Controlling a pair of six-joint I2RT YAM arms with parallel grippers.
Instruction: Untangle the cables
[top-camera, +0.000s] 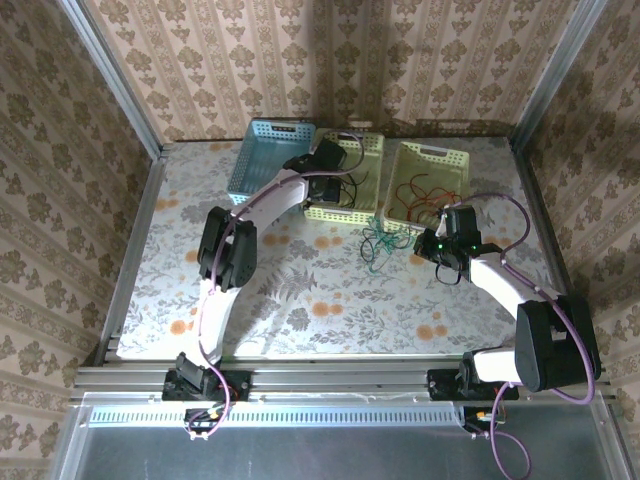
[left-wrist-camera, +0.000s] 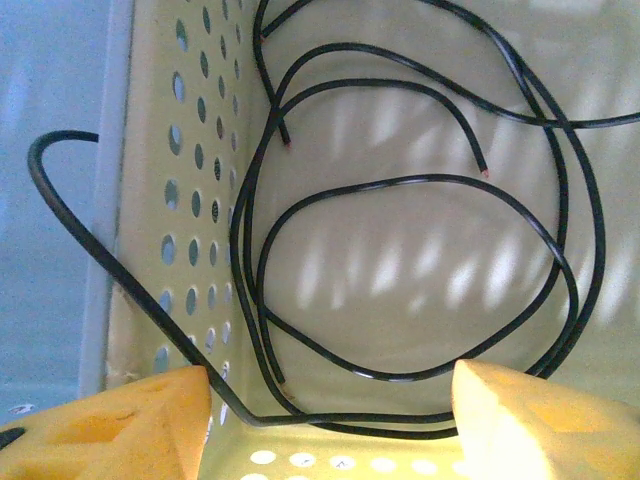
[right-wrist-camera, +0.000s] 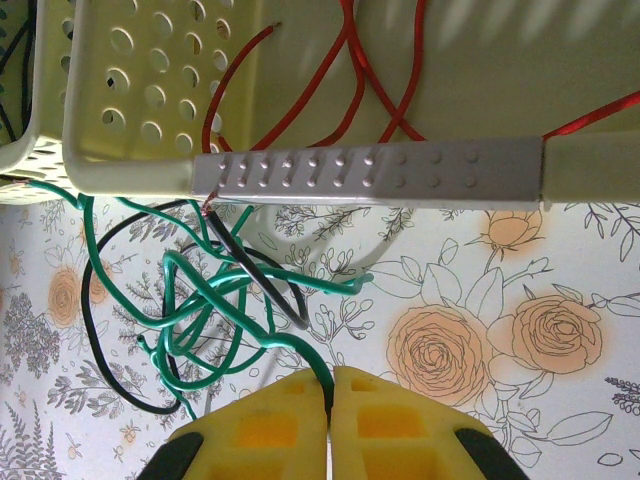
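The green cable shifts with my right gripper toward the tangle on the tabletop next and is released beside it, since it still runs into the looped pieces of cable.
A tangle of green and black cables (top-camera: 380, 242) (right-wrist-camera: 210, 300) lies on the flowered table in front of the baskets. My right gripper (top-camera: 438, 246) (right-wrist-camera: 330, 385) is shut on a green cable of that tangle. Red cables (top-camera: 425, 192) (right-wrist-camera: 345, 90) lie in the right cream basket (top-camera: 447, 152) (right-wrist-camera: 370, 170). Black cables (left-wrist-camera: 420, 250) are looped inside the middle yellow-green basket (top-camera: 372, 150) (left-wrist-camera: 180, 200). My left gripper (top-camera: 335, 192) (left-wrist-camera: 330, 400) hangs open over them. One black cable runs loose between its yellow fingertips (left-wrist-camera: 110, 425) and bends out over the basket wall.
A blue basket (top-camera: 262, 160) (left-wrist-camera: 50, 250) stands left of the middle one. Aluminium rails frame the table (top-camera: 300, 300), with patterned walls on three sides. Purple cables run along both arms.
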